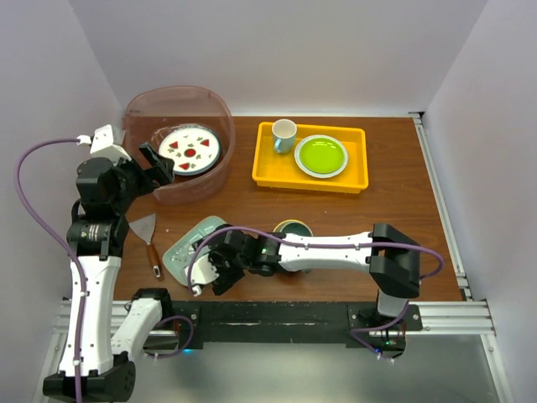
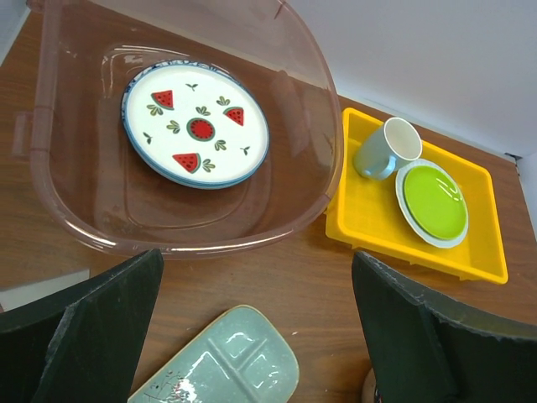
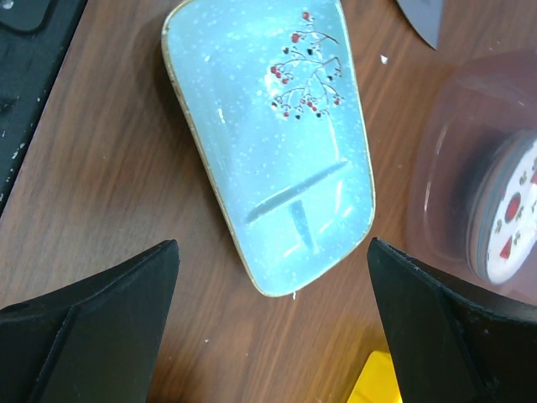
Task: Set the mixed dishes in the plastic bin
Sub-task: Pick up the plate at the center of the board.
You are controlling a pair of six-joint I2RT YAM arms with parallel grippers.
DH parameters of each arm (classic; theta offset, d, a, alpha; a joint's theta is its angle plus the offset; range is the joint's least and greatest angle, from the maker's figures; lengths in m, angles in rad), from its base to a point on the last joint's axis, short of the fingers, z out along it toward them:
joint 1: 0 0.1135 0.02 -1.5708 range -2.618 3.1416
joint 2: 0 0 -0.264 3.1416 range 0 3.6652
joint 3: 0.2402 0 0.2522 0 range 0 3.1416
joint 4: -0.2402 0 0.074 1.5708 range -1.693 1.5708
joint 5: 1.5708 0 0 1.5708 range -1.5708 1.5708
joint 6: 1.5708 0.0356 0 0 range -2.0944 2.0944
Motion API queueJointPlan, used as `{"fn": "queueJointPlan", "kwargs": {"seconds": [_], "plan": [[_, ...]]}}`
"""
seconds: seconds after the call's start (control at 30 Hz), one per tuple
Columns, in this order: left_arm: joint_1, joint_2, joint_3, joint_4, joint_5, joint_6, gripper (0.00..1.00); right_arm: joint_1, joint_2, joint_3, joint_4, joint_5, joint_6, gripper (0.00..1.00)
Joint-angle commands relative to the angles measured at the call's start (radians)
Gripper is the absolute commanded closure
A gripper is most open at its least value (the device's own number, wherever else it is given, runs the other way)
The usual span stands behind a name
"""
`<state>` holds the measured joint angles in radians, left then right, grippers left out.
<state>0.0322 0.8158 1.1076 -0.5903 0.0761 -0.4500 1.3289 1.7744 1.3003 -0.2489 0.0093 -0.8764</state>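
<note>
My right gripper is above the tray's near long rim [image 3: 216, 191], with bare wood beside the rim for one finger. It needs to lower its open fingers next, one on each side of the rim.
The plastic bin [image 1: 216, 105] stands at the back left, and a white plate with red watermelon marks [image 1: 189, 149] lies flat in it. My left gripper [image 1: 159, 164] hangs open and holds nothing by the bin's near-left wall. Its wrist view looks down on the bin [image 2: 75, 210], the plate [image 2: 195, 126] and the bare wood under the gripper [image 2: 258, 256]. The pale green divided tray [image 1: 186, 249] lies flat near the front edge. My right gripper [image 1: 220, 269] is open over its near end, its jaws wide and empty [image 3: 273, 243] just past the tray [image 3: 268, 143]. A teal bowl [image 1: 293, 228] sits partly hidden behind the right arm.
At the back centre a yellow tray [image 1: 264, 164] holds a small light blue cup [image 1: 284, 134] and a lime-green plate [image 1: 320, 156]. A metal scraper with a wooden handle [image 1: 144, 227] lies left of the divided tray. The right arm stretches across the front of the table.
</note>
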Motion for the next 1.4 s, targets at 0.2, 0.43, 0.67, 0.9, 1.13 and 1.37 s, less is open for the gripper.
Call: {"fn": "queueJointPlan", "kwargs": {"seconds": [0.2,0.43,0.67,0.9,1.13,1.37], "plan": [[0.003,-0.055,0.0,-0.016,-0.052,0.066,0.0,0.007,0.052,-0.015,0.066,-0.06,-0.13,0.02],[0.003,-0.059,0.011,-0.023,-0.065,0.076,0.0,0.007,0.108,-0.007,0.097,-0.058,-0.17,0.04],[0.003,-0.073,0.011,-0.034,-0.064,0.07,0.0,0.007,0.189,-0.004,0.172,-0.026,-0.167,0.16],[0.005,-0.086,0.014,-0.045,-0.065,0.066,0.0,0.009,0.26,0.014,0.214,-0.011,-0.185,0.36],[0.003,-0.083,0.012,-0.04,-0.059,0.066,0.0,0.007,0.303,-0.006,0.244,-0.011,-0.219,0.61],[0.003,-0.087,0.003,-0.039,-0.049,0.074,0.0,0.007,0.306,-0.004,0.232,-0.02,-0.22,0.98]]}}
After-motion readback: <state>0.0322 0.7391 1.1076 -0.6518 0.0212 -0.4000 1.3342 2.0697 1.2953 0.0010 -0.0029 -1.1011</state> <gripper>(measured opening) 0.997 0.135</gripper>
